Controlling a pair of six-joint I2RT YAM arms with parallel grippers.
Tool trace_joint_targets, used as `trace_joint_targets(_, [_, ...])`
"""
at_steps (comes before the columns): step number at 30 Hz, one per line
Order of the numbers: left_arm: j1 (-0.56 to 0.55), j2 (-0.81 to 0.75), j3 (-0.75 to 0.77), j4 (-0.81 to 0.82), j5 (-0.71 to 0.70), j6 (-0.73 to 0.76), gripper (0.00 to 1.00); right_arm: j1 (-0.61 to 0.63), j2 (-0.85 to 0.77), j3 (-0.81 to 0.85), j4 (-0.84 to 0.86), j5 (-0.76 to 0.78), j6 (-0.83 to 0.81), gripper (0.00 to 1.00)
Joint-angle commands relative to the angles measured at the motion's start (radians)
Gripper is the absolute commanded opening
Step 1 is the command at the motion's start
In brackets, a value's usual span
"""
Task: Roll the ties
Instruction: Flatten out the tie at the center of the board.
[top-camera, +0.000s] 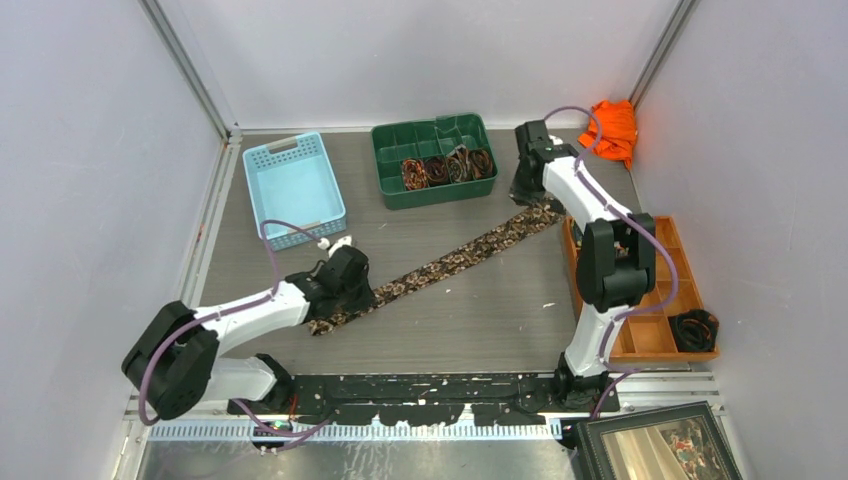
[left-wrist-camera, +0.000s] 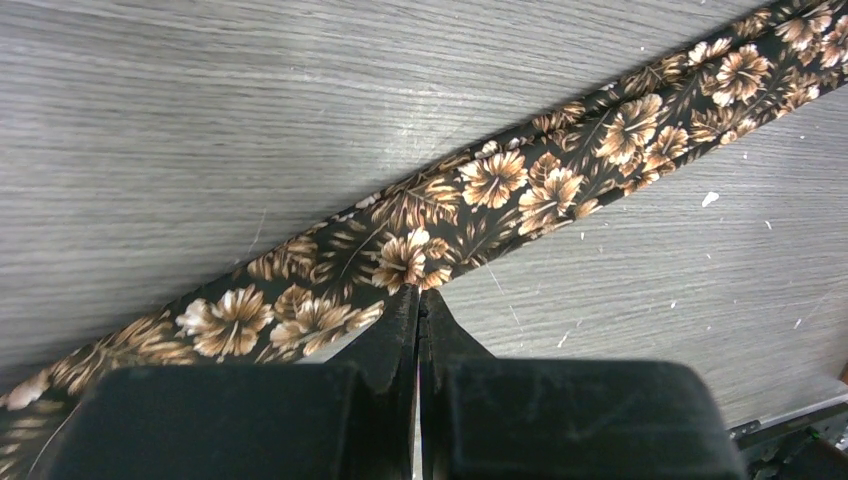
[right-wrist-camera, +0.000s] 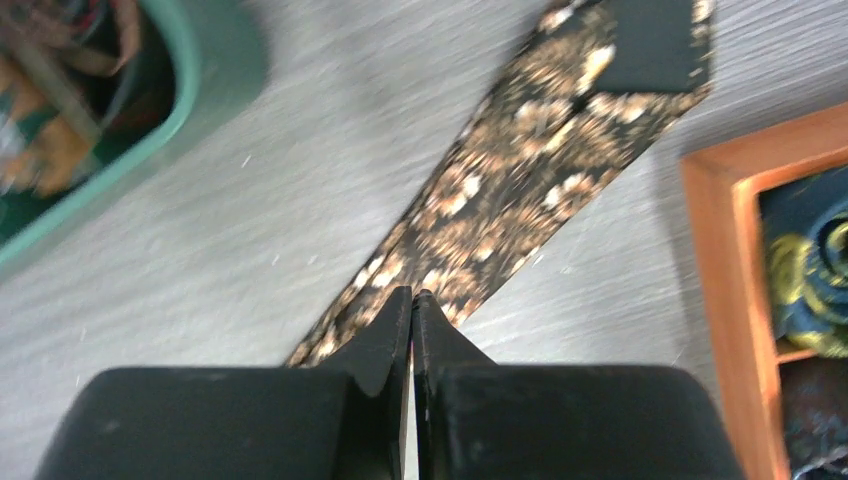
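Observation:
The wide part of the tie lies below my right gripper. The shut fingers of my right gripper come down next onto the tie's near edge (top-camera: 519, 236) (right-wrist-camera: 462, 307), slide outward, then release.
One brown-and-black floral tie (top-camera: 450, 262) lies flat and unrolled, running diagonally across the table from near left to far right. My left gripper (top-camera: 355, 295) is over its narrow end. In the left wrist view the jaws are shut, and the gripper (left-wrist-camera: 418, 292) has its tips at the near edge of the tie (left-wrist-camera: 500, 190). My right gripper (top-camera: 530, 195) is over the wide end. In the blurred right wrist view it (right-wrist-camera: 411, 293) is shut above the tie (right-wrist-camera: 500, 200). Several rolled ties (top-camera: 447, 166) sit in the green tray (top-camera: 440, 198).
An empty blue basket (top-camera: 295, 190) stands at the far left. A wooden tray (top-camera: 650, 353) at the right holds a dark coil (top-camera: 693, 328); its rim (right-wrist-camera: 715, 290) is close to my right gripper. An orange cloth (top-camera: 612, 128) lies in the far right corner. A picture frame (top-camera: 655, 445) sits at the near right.

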Motion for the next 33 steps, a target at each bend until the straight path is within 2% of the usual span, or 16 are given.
trace_joint_targets(1, [0.001, -0.089, 0.053, -0.101, -0.043, 0.021, 0.00, 0.056, -0.084, -0.123, 0.013, -0.032, 0.018, 0.07])
trace_joint_targets(7, [0.001, -0.201, 0.039, -0.141, -0.052, 0.012, 0.00, 0.057, -0.040, -0.202, 0.055, -0.027, 0.023, 0.03])
trace_joint_targets(17, [0.001, -0.406, 0.020, -0.292, -0.135, -0.007, 0.00, 0.036, 0.116, -0.082, 0.006, 0.015, 0.016, 0.01])
trace_joint_targets(24, [0.001, -0.548, 0.070, -0.447, -0.202, 0.001, 0.00, -0.044, 0.263, 0.150, -0.116, 0.046, -0.011, 0.01])
trace_joint_targets(29, [0.001, -0.563, 0.079, -0.506, -0.261, -0.008, 0.00, -0.071, 0.426, 0.439, -0.222, 0.045, -0.026, 0.01])
trace_joint_targets(33, [0.002, -0.568, 0.087, -0.557, -0.299, -0.034, 0.00, -0.072, 0.486, 0.551, -0.220, 0.028, -0.041, 0.02])
